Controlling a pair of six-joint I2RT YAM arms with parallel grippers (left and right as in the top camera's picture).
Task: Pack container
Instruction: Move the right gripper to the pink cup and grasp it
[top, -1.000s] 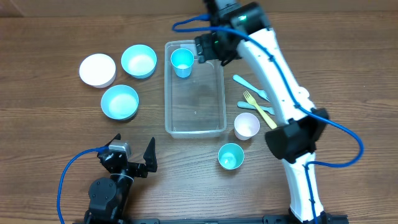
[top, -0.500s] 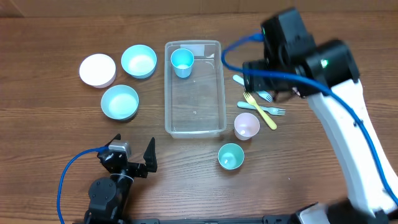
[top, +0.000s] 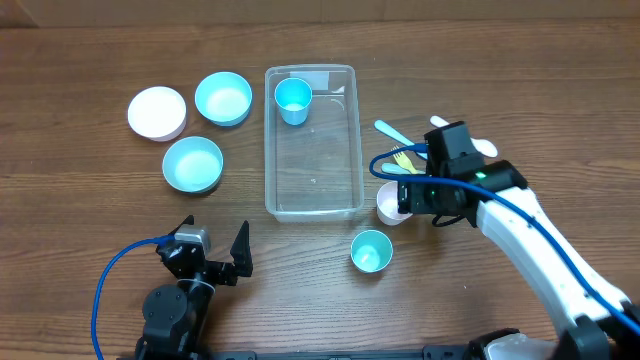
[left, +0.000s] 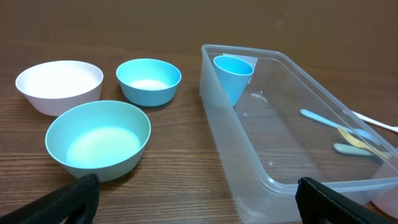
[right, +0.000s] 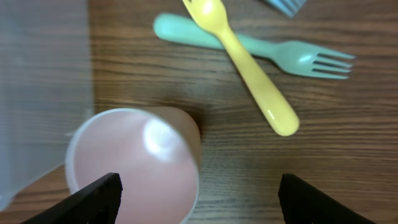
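My right gripper comes down over the pink cup's side (top: 406, 211) facing away from the container (top: 315, 172) next, since that side of the cup already shows between its open fingers.
The clear rectangular container (top: 315, 172) lies mid-table, with a light-blue cup (top: 293, 100) standing in its far end. It also shows in the left wrist view (left: 273, 134), cup (left: 233, 73) inside. My right gripper (top: 408, 197) is open and empty, low over a pink cup (top: 388, 205) by the container's near right corner. In the right wrist view the pink cup (right: 134, 165) sits at the left finger of the open jaws (right: 199, 199). My left gripper (top: 213, 262) is open and empty near the front edge, its jaws (left: 199, 199) facing the container.
A teal cup (top: 371, 251) stands in front of the container. A yellow fork (right: 249, 62), a green fork (right: 298, 56) and a blue utensil (top: 392, 131) lie right of it. A white bowl (top: 157, 111) and two light-blue bowls (top: 223, 97) (top: 192, 163) sit left.
My right arm has swung from the container's far end, where the blue cup stands, to the right and down over the pink cup. The left arm has not moved.
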